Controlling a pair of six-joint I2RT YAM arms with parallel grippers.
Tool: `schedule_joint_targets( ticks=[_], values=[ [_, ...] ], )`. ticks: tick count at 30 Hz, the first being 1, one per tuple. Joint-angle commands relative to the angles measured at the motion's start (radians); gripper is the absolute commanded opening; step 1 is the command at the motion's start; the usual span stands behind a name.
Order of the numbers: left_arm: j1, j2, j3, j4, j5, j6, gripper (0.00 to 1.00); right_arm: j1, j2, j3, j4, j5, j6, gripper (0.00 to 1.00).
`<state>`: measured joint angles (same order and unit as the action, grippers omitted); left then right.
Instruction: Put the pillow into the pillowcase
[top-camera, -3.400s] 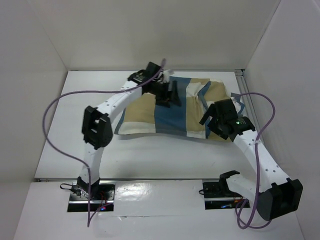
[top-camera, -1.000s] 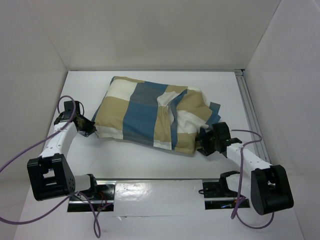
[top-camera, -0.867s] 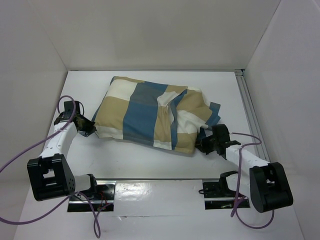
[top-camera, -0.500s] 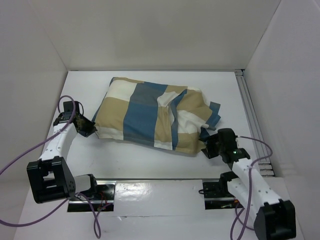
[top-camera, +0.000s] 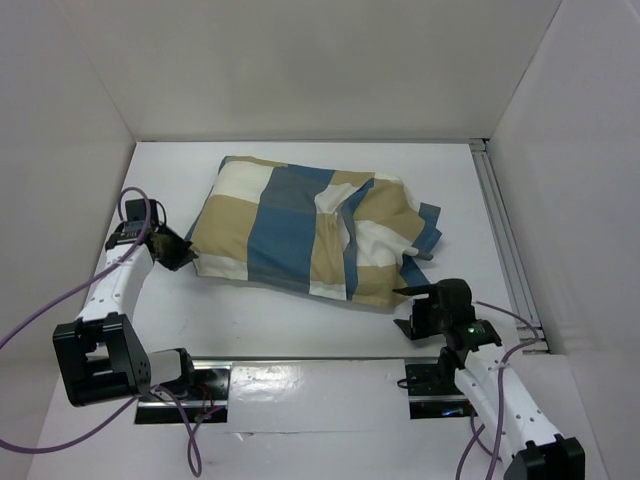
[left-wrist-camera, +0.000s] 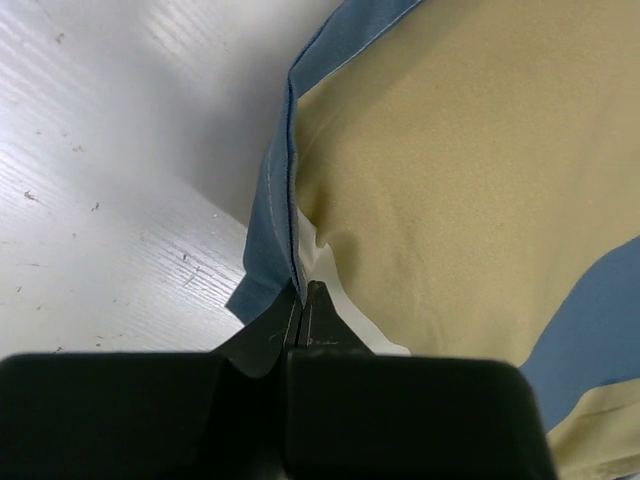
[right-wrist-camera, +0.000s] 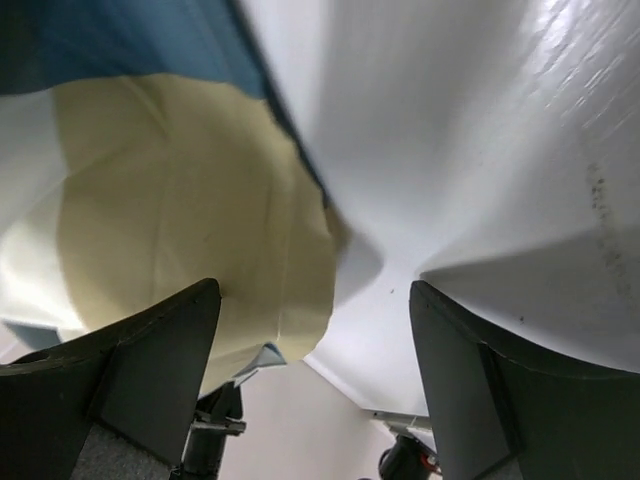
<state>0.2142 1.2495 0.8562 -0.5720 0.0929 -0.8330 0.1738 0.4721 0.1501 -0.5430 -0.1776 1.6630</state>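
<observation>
The pillowcase (top-camera: 300, 228) lies rumpled, so my left gripper will next raise the pinched corner up and outward and release it high above the table.
The pillowcase (top-camera: 300, 228), in blue, tan and cream blocks, lies bulging in the middle of the white table. The pillow is hidden inside it. My left gripper (top-camera: 182, 256) is shut on the case's left corner; in the left wrist view its closed tips (left-wrist-camera: 302, 292) pinch the blue hem of the pillowcase (left-wrist-camera: 450, 150). My right gripper (top-camera: 409, 310) stands open just off the case's front right corner, not touching it. In the right wrist view that gripper (right-wrist-camera: 315, 345) has wide-apart fingers (right-wrist-camera: 150, 370), and the tan corner of the pillowcase (right-wrist-camera: 180, 200) hangs beyond them.
An aluminium rail (top-camera: 502, 235) runs along the table's right side by the white wall. White walls close off the left and back. A purple cable (top-camera: 45, 310) loops beside the left arm. The arms' base plates (top-camera: 300, 375) sit at the near edge.
The right gripper came down and drew back toward the near edge. The left gripper has moved left and closed on the pillowcase's left corner.
</observation>
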Motion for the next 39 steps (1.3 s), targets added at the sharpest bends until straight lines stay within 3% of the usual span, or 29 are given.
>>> schedule_joint_targets(
  ticks=[1,9,12,14,16,17,18,19,22,25,28,32,33,39],
  values=[
    [-0.006,-0.001,0.053,0.011,0.05,0.025,0.0,-0.005,0.068,-0.047,0.167,-0.04,0.075,0.84],
    [-0.006,-0.01,0.053,0.02,0.05,0.025,0.0,-0.005,0.22,-0.13,0.458,-0.069,0.172,0.84],
    [-0.006,-0.01,0.044,0.031,0.059,0.015,0.0,-0.005,0.284,-0.119,0.483,-0.069,0.172,0.73],
    [-0.006,-0.01,0.035,0.031,0.059,0.015,0.0,-0.005,0.284,-0.11,0.483,-0.031,0.194,0.61],
    [-0.006,-0.01,0.035,0.031,0.068,0.015,0.0,-0.005,0.254,-0.11,0.483,0.006,0.218,0.38],
    [-0.006,-0.019,0.035,0.031,0.068,0.015,0.0,-0.005,0.212,-0.121,0.483,0.036,0.245,0.17],
    [-0.006,-0.019,0.035,0.031,0.068,0.015,0.0,-0.005,0.188,-0.121,0.47,0.056,0.245,0.17],
    [-0.006,-0.019,0.035,0.031,0.068,0.015,0.0,-0.005,0.163,-0.121,0.453,0.073,0.256,0.0],
    [-0.006,-0.019,0.044,0.021,0.068,0.015,0.0,-0.005,0.065,-0.038,0.306,0.162,0.225,0.0],
    [-0.006,-0.028,0.082,0.011,0.109,0.015,0.0,-0.005,0.013,0.127,0.136,0.291,0.126,0.0],
    [-0.006,-0.028,0.157,0.001,0.143,0.006,0.0,-0.005,0.052,0.334,0.071,0.412,-0.021,0.0],
    [-0.006,-0.016,0.318,-0.022,0.243,-0.015,0.0,-0.014,0.256,0.69,0.025,0.536,-0.268,0.0],
    [-0.006,0.001,0.404,-0.022,0.26,-0.027,0.0,-0.014,0.351,0.841,0.008,0.579,-0.369,0.0],
    [0.101,0.116,0.795,-0.089,0.398,-0.028,0.0,-0.1,0.569,1.314,-0.027,0.598,-0.724,0.0]
  ],
)
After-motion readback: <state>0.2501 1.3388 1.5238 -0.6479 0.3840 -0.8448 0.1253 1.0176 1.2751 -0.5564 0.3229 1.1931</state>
